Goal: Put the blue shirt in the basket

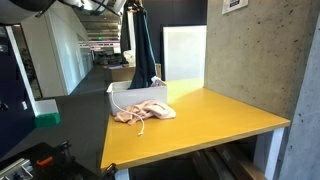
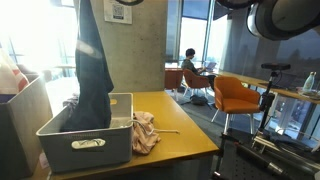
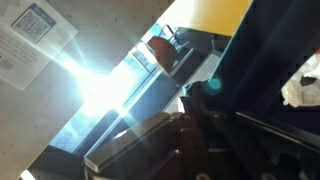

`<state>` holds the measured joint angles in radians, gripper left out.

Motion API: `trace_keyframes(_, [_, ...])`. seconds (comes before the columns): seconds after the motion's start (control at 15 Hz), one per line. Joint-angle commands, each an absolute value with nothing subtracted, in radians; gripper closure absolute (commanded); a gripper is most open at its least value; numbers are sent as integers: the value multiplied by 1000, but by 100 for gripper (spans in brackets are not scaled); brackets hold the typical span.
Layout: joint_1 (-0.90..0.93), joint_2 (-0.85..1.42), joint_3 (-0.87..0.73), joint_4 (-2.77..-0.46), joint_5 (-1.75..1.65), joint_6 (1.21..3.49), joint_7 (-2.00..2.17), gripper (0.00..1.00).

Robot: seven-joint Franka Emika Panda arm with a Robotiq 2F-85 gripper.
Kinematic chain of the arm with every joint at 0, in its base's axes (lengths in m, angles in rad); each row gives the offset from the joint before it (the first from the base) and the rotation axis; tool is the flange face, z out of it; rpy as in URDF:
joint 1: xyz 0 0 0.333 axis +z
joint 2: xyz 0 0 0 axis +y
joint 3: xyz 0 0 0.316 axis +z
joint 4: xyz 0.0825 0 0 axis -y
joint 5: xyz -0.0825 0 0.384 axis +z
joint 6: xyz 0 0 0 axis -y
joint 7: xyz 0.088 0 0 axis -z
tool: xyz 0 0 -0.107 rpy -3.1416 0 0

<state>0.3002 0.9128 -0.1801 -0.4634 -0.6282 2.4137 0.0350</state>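
Observation:
My gripper should move down, tilting down, to the open top of the grey basket and release the top of the shirt, because the basket stands below my gripper.
The blue shirt (image 1: pixel 143 50) hangs long and dark from my gripper (image 1: pixel 131 8) at the top of the frame. Its lower end reaches into the grey basket (image 1: pixel 124 99) on the yellow table (image 1: pixel 220 115). In an exterior view the shirt (image 2: pixel 92 70) drops straight down into the basket (image 2: pixel 88 146), and the gripper is cut off above the frame. In the wrist view the jaws (image 3: pixel 190 125) are dark against the glare, with the dark shirt (image 3: pixel 270 60) beside them. The gripper is shut on the shirt's top.
A pink cloth (image 1: pixel 145 112) lies on the table right beside the basket, also seen in an exterior view (image 2: pixel 146 130). A concrete pillar (image 1: pixel 260 50) stands by the table. An orange chair (image 2: pixel 236 94) and a seated person (image 2: pixel 190 62) are beyond it.

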Motion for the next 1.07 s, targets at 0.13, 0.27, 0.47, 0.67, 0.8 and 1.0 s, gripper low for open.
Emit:
trace_keyframes(0.13, [263,1090,-146,-397,-447,2305,-109,98])
trace_keyframes(0.27, [265,1150,-141,-396,-410,2268,-146,98])
trace_keyframes(0.47, [269,1231,-149,-399,-391,2208,-173,98])
trace_keyframes(0.67, [269,1302,-146,-402,-374,2155,-196,98])
trace_keyframes(0.8, [262,1341,-144,-403,-363,2133,-209,98])
trace_keyframes(1.0, [257,1384,-140,-405,-350,2098,-234,80])
